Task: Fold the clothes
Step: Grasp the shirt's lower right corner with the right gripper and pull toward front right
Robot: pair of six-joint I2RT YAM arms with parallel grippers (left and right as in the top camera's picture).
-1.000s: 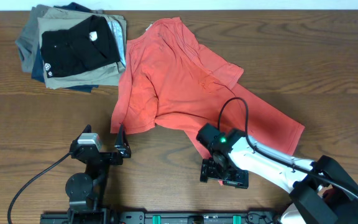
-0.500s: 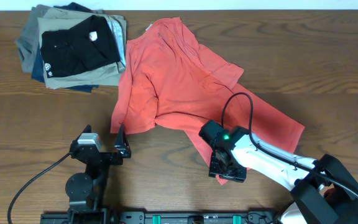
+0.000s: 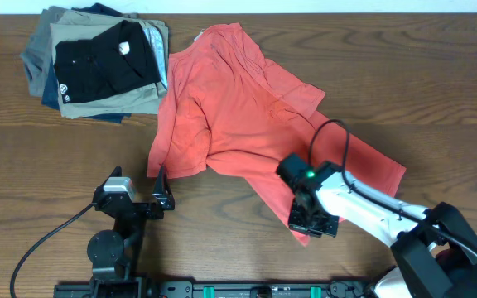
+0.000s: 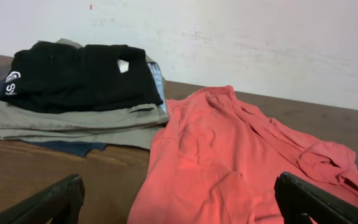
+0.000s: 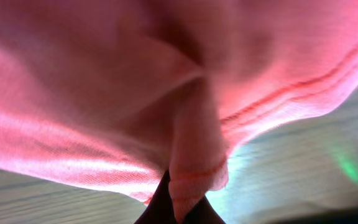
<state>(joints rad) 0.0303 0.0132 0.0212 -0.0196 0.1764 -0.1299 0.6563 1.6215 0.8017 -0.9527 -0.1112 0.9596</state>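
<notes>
The cloth lies crumpled, so my right gripper needs to go up and pull the hem to the right in the overhead view, then open high above the table.
The clothes, a coral-red T-shirt (image 3: 238, 108), lie crumpled across the middle of the wooden table, one part trailing toward the right front. My right gripper (image 3: 312, 222) sits on the shirt's front edge and is shut on it. In the right wrist view a fold of stitched hem (image 5: 194, 168) is pinched between the dark jaws of that gripper (image 5: 179, 202). My left gripper (image 3: 164, 190) stands open just in front of the shirt's left front corner, touching nothing. Its two fingers (image 4: 48, 202) frame the shirt (image 4: 229, 155) in the left wrist view. The chest print is hidden.
A stack of folded garments (image 3: 98, 62), black on top over khaki, grey and blue, sits at the back left next to the shirt's shoulder; it is the pile (image 4: 73, 87) in the left wrist view. A black cable loops over the right arm (image 3: 330, 136).
My right gripper has moved right and a little back along the shirt's front edge and closed on the hem. The left arm has stayed still.
</notes>
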